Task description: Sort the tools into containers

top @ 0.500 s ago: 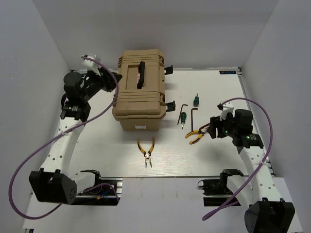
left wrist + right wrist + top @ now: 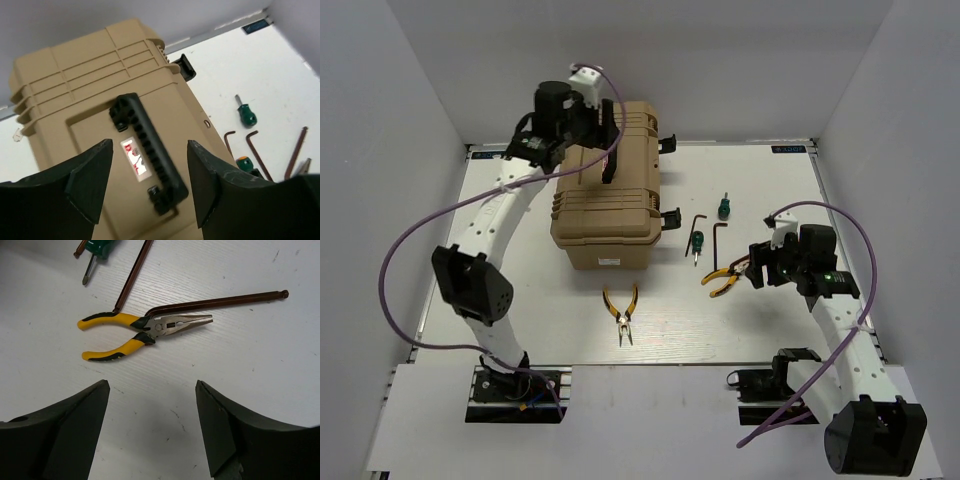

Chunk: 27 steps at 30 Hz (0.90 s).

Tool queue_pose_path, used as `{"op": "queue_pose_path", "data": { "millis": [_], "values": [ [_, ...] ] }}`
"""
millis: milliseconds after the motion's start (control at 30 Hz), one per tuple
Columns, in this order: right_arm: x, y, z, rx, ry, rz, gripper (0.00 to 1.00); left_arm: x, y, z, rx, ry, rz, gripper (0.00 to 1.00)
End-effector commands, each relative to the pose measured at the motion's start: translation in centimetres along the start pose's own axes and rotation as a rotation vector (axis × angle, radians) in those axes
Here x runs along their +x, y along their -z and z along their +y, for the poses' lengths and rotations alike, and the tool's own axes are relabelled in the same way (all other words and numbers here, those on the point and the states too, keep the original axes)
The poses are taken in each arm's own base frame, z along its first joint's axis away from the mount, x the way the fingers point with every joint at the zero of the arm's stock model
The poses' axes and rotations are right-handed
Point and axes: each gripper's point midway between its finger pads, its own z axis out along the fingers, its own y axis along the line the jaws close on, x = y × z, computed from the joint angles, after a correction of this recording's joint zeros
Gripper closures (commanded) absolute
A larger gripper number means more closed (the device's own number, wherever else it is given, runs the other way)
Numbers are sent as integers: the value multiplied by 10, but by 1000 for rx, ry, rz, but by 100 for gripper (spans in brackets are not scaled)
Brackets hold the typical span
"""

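I should move my left gripper down and turn it onto the black handle (image 2: 609, 164) (image 2: 147, 150) below it, because the bar is slanted between my fingers.
A closed tan toolbox (image 2: 610, 200) stands at the table's back left. My left gripper (image 2: 603, 128) is open and empty above its lid; in the left wrist view the gripper (image 2: 149, 167) straddles the black handle (image 2: 147, 150). One pair of yellow-handled pliers (image 2: 723, 278) lies just left of my open, empty right gripper (image 2: 754, 270), and shows in the right wrist view (image 2: 140, 332) ahead of the gripper (image 2: 152, 405). A second pair of pliers (image 2: 621, 311) lies in front of the toolbox. Two green screwdrivers (image 2: 724, 206) (image 2: 697, 243) and three hex keys (image 2: 698, 224) (image 2: 718, 238) lie right of the toolbox.
Black latches (image 2: 669, 217) stick out of the toolbox's right side. White walls close in the table on the left, back and right. The table's front edge (image 2: 650, 364) runs just beyond the arm bases.
My left arm has swung from the left side of the toolbox up and over its lid. The right arm has barely moved. The tools lie where they were.
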Motion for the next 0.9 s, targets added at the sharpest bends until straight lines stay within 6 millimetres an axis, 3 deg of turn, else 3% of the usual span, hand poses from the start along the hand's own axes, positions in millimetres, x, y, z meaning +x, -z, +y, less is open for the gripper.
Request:
{"op": "queue_pose_path", "data": {
  "millis": [0,33,100,200,400,467,633,667,733,800,833,867],
  "values": [
    [-15,6,-5,26,15,-21,24,21,-3,-5,-113,-54,123,28],
    [-13,4,-5,24,14,-9,24,22,-8,-18,-110,-68,131,28],
    [-15,6,-4,25,18,-18,23,38,-20,-16,-165,-83,177,28],
    [-16,8,-2,14,20,-26,23,43,-30,-21,-223,-109,189,28],
    [-17,11,1,7,22,-36,21,65,-33,-15,-365,-163,262,28],
    [-18,11,1,7,26,-40,21,61,-32,-14,-395,-171,248,28],
    [-19,11,2,4,22,-42,21,79,-34,-5,-457,-209,308,35],
    [-19,12,1,6,20,-43,21,85,-35,-3,-468,-213,316,39],
    [-18,11,1,7,19,-40,21,87,-36,0,-480,-216,318,60],
    [-17,11,2,2,20,-39,21,84,-33,-1,-480,-213,309,73],
    [-18,11,1,5,21,-41,21,80,-30,-1,-479,-211,300,85],
    [-17,11,2,0,19,-36,21,66,-27,-3,-478,-203,269,91]
  ]
}}
